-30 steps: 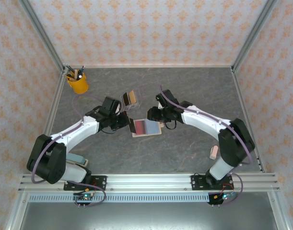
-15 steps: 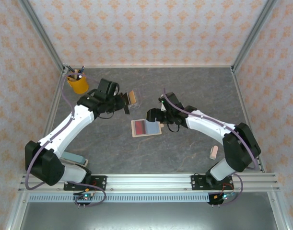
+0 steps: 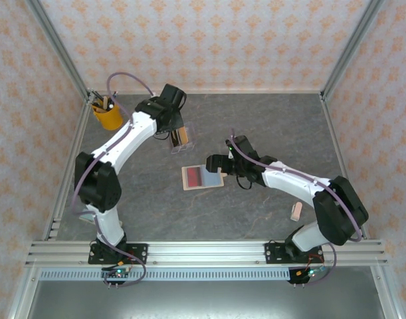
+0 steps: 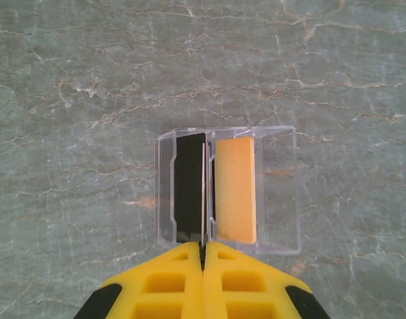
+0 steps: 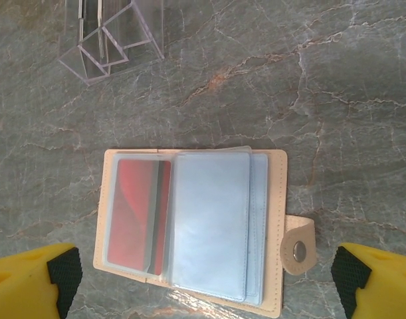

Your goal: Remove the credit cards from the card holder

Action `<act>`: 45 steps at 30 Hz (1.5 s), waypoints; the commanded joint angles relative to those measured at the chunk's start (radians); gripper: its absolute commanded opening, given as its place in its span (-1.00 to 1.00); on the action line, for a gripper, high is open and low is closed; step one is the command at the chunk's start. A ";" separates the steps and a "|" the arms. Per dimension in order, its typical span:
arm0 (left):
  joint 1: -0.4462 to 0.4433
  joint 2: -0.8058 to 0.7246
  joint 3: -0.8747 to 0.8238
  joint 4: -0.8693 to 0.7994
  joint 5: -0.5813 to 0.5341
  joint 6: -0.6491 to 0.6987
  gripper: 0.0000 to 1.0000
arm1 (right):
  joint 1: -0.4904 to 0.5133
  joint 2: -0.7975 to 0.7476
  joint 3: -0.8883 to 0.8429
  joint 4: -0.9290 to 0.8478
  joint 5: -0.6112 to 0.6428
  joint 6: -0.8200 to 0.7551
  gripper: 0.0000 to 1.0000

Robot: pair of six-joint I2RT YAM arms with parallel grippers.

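The thin card is still held above the acrylic stand, so my left gripper should next descend toward the acrylic stand and release it.
The tan card holder [image 3: 203, 177] lies open on the grey table, its tab to the right [image 5: 272, 199]. A dark red credit card [image 5: 133, 212] sits in its left clear sleeve; the blue-grey sleeves beside it look empty. My right gripper [image 5: 203, 282] hovers open over the holder's near edge [image 3: 214, 163]. My left gripper [image 4: 204, 249] is at the clear acrylic stand [image 4: 282, 193], shut on a thin card [image 4: 204, 193] seen edge-on. That card is still held above the stand, with a dark brown card [image 4: 189, 186] and a tan card [image 4: 236, 189] in the stand's slots.
A yellow cup of pens [image 3: 108, 116] stands at the back left corner. A small pinkish object [image 3: 296, 212] lies near the right arm's base and a grey-blue item [image 3: 104, 219] near the left base. Patterned walls and metal rails enclose the table.
My left arm swung from the holder's left edge back to the acrylic stand. The right gripper shifted slightly toward the near side of the holder.
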 commanded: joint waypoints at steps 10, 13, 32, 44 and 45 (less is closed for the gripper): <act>-0.008 0.181 0.144 -0.143 -0.068 -0.032 -1.00 | -0.004 -0.012 0.003 0.009 0.048 -0.013 0.95; -0.015 0.195 0.140 -0.146 -0.080 -0.035 -1.00 | -0.004 -0.005 0.006 0.004 0.048 -0.010 0.95; -0.013 0.324 0.284 -0.216 -0.036 -0.062 -0.38 | -0.004 0.007 0.018 -0.015 0.051 -0.007 0.92; -0.006 0.039 -0.009 -0.028 0.022 -0.074 0.69 | -0.002 0.033 0.038 -0.027 0.034 -0.042 0.81; -0.002 -0.001 -0.056 -0.007 0.028 -0.079 0.76 | 0.001 0.033 0.039 -0.029 0.038 -0.046 0.80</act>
